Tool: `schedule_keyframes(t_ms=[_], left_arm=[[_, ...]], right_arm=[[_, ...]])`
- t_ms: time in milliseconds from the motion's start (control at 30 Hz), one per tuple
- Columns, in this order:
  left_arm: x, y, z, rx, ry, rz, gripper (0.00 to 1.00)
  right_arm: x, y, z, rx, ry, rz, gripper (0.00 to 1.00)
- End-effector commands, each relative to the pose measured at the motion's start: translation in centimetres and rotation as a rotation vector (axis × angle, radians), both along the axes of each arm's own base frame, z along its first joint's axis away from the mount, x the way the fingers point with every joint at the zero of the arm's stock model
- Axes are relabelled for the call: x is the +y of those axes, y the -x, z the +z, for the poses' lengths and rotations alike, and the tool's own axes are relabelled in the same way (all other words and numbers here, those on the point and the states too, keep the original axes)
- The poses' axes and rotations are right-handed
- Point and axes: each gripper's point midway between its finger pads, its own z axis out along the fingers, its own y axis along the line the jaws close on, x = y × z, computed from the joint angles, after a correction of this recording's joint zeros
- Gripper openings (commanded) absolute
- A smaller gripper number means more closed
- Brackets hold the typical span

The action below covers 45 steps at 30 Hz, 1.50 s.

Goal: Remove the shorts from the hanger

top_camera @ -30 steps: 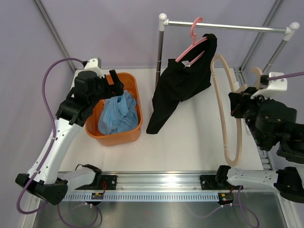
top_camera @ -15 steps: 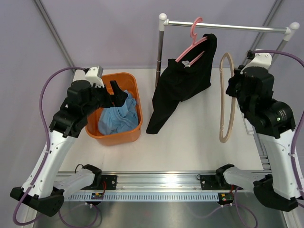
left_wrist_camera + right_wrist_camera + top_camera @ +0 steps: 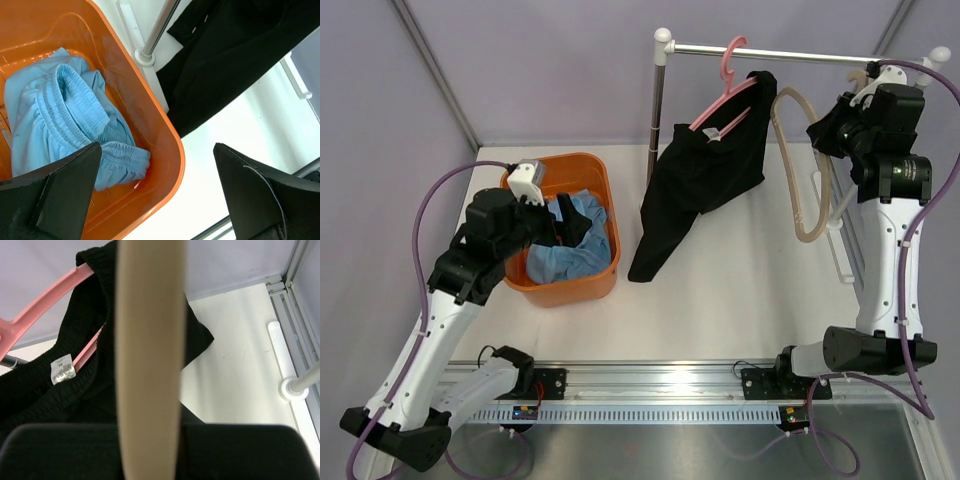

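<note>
The beige hanger goes outward and up with my right gripper to the metal bar (image 3: 863, 58) next, then down to set its hook there, since that hanger is bare.
Black shorts (image 3: 705, 180) hang on a pink hanger (image 3: 725, 90) hooked on the metal rail (image 3: 800, 55). They also show in the right wrist view (image 3: 50, 400) with the pink hanger (image 3: 45, 305) and a white label (image 3: 63, 367). My right gripper (image 3: 835, 128) is shut on a bare beige hanger (image 3: 806, 236), held high near the rail's right end, right of the shorts. That hanger (image 3: 147, 340) runs through my right gripper (image 3: 150, 440). My left gripper (image 3: 558, 228) is open and empty over the orange basket (image 3: 605, 180). In the left wrist view the gripper (image 3: 157, 195) spans the basket's rim.
The orange basket (image 3: 170, 145) holds light blue shorts (image 3: 65, 110) and stands left of the rack's post (image 3: 157, 25). The rack's right foot (image 3: 295, 387) stands by the table's right edge rail. White tabletop (image 3: 720, 300) lies in front of the rack.
My right arm has swung back and slightly down, carrying the beige hanger toward the rail's right end. My left gripper has shifted nearer over the basket.
</note>
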Motion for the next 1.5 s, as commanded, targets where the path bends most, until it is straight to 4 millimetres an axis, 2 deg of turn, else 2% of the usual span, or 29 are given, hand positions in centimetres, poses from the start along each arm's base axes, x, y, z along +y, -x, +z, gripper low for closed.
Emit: schedule_keyframes(t_ms=[0, 233, 267, 300, 567, 733, 867, 1033, 1067, 1267, 1467], left_arm=[[-0.4, 0.2, 0.5, -0.061, 0.009, -0.039, 0.99], [0.2, 0.4, -0.7, -0.071, -0.013, -0.027, 0.99], [0.2, 0.4, -0.9, -0.072, -0.014, -0.027, 0.99], [0.1, 0.5, -0.9, -0.073, -0.012, -0.031, 0.99], [0.1, 0.5, -2.5, -0.053, -0.023, -0.033, 0.99], [0.1, 0.6, -2.6, -0.056, -0.021, -0.036, 0.99], [0.0, 0.6, -2.8, -0.048, -0.018, -0.040, 0.99], [0.0, 0.6, -3.0, -0.040, -0.021, -0.041, 0.99], [0.0, 0.6, -3.0, -0.042, -0.020, -0.042, 0.99], [-0.1, 0.6, -3.1, -0.036, -0.019, -0.046, 0.99], [-0.2, 0.7, -3.3, -0.031, -0.017, -0.048, 0.99]], right_arm=[[0.1, -1.1, 4.6, -0.141, 0.023, 0.062, 0.00], [-1.6, -3.1, 4.4, -0.113, 0.064, 0.000, 0.00], [-1.7, -3.2, 5.0, -0.123, 0.069, -0.003, 0.00], [-1.8, -3.8, 4.5, -0.108, 0.069, -0.003, 0.00], [-2.7, -6.5, 4.6, -0.088, 0.094, -0.022, 0.00], [-3.4, -8.1, 4.0, -0.067, 0.119, -0.035, 0.00], [-3.8, -9.2, 2.6, -0.033, 0.130, -0.046, 0.00], [-4.1, -9.6, 0.0, 0.031, 0.128, -0.053, 0.00], [-4.2, -9.6, -1.0, 0.055, 0.127, -0.058, 0.00], [-4.6, -8.6, -3.1, 0.113, 0.107, -0.101, 0.00], [-4.5, -7.7, -3.8, 0.132, 0.084, -0.112, 0.00]])
